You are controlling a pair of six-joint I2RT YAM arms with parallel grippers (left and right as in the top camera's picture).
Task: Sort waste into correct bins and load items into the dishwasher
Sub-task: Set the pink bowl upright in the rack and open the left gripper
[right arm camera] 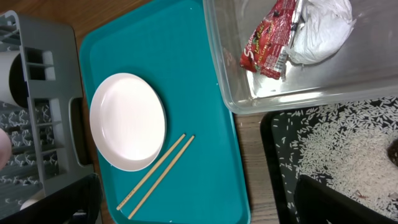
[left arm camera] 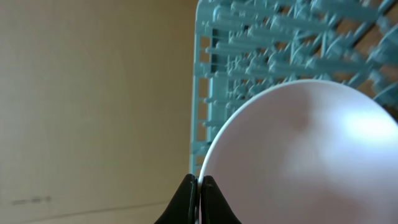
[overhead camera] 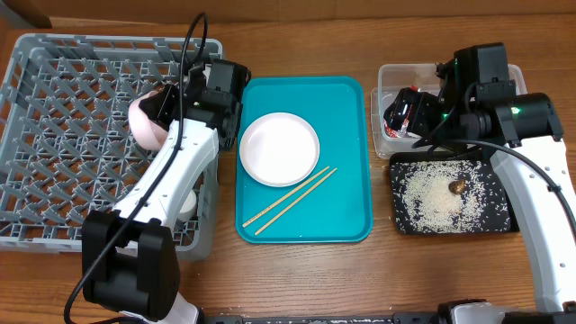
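Observation:
My left gripper moves down and to the right in the overhead view next, onto the rack wires nearer the teal tray, since the pink bowl still hangs above them.
My left gripper is shut on the rim of a pink bowl, held on edge over the grey dish rack. The left wrist view shows the fingers pinching the bowl in front of the rack. My right gripper hangs open and holds nothing above the clear tub. In the tub lie a red wrapper and a white tissue. Rice and a brown bit are in the black tray. A white plate and chopsticks lie on the teal tray.
The teal tray lies between the rack and the two bins. A small white cup stands in the rack's right side near the front. Bare wooden table runs along the front edge. A cardboard wall stands behind the rack.

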